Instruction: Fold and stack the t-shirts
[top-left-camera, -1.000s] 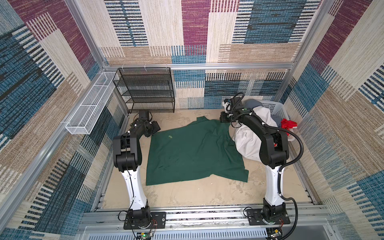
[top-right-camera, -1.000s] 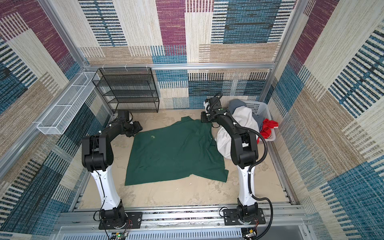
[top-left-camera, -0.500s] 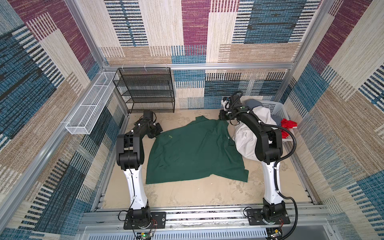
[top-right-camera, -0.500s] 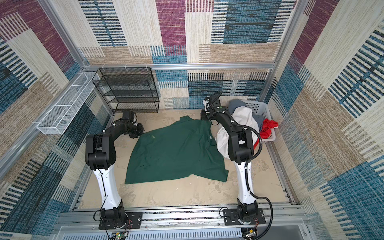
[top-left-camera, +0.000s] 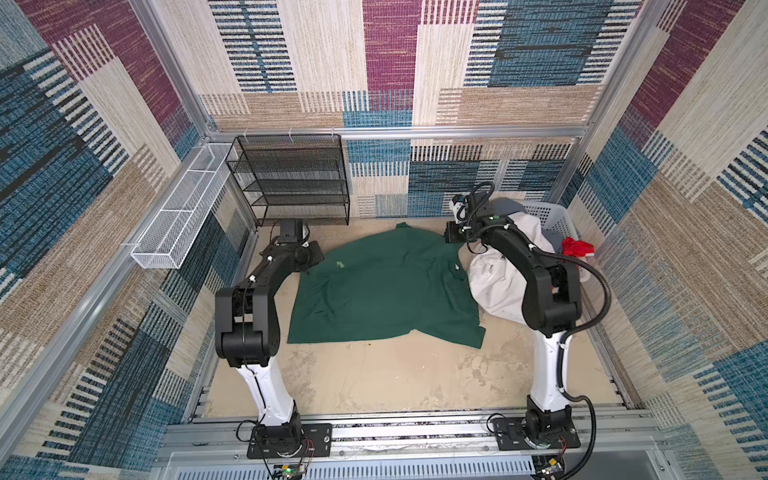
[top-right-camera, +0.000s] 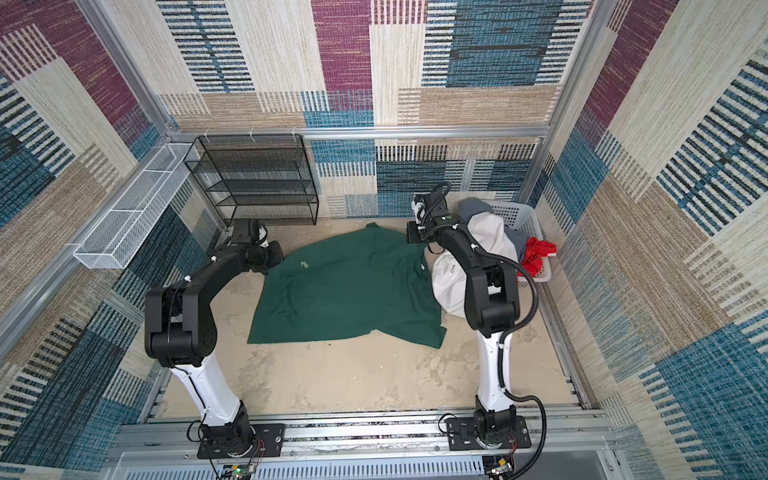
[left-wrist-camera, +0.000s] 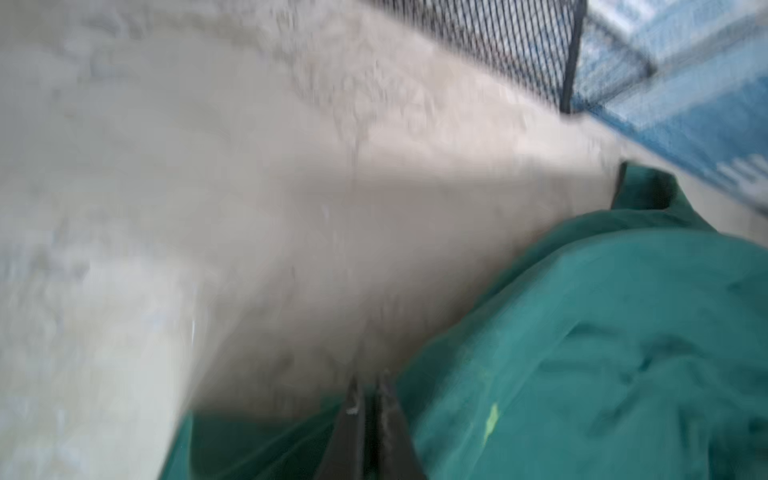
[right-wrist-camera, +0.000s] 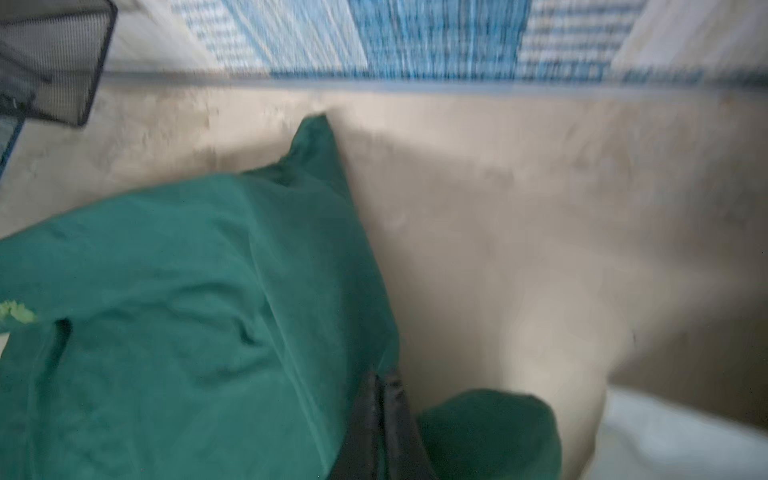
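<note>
The green t-shirt still lies unfolded. My right gripper will next bring the far corner of the green t-shirt (top-left-camera: 386, 291) back over the green t-shirt's side edge by the white t-shirt (top-left-camera: 494, 286) and release it.
The dark green t-shirt (top-left-camera: 386, 291) (top-right-camera: 345, 291) lies spread on the sandy table. My left gripper (top-left-camera: 313, 255) (top-right-camera: 274, 253) is at its far left corner, and in the left wrist view the jaws (left-wrist-camera: 370, 384) are shut with green cloth (left-wrist-camera: 602, 353) bunched at both sides. My right gripper (top-left-camera: 451, 237) (top-right-camera: 413, 237) is at the far right corner, shut (right-wrist-camera: 380, 380) on the green cloth (right-wrist-camera: 187, 311). A white t-shirt (top-left-camera: 494, 286), a grey one (top-left-camera: 505, 205) and a red one (top-left-camera: 575, 247) are heaped at the right.
The pale perforated basket (top-left-camera: 548, 216) stands at the back right under the heap. A black mesh rack (top-left-camera: 291, 178) is against the back wall, close to the left gripper. A white wire basket (top-left-camera: 183, 208) hangs on the left wall.
The left gripper moved in to the shirt's far left corner and went from open to shut on it. The right gripper stayed shut and shifted slightly back.
</note>
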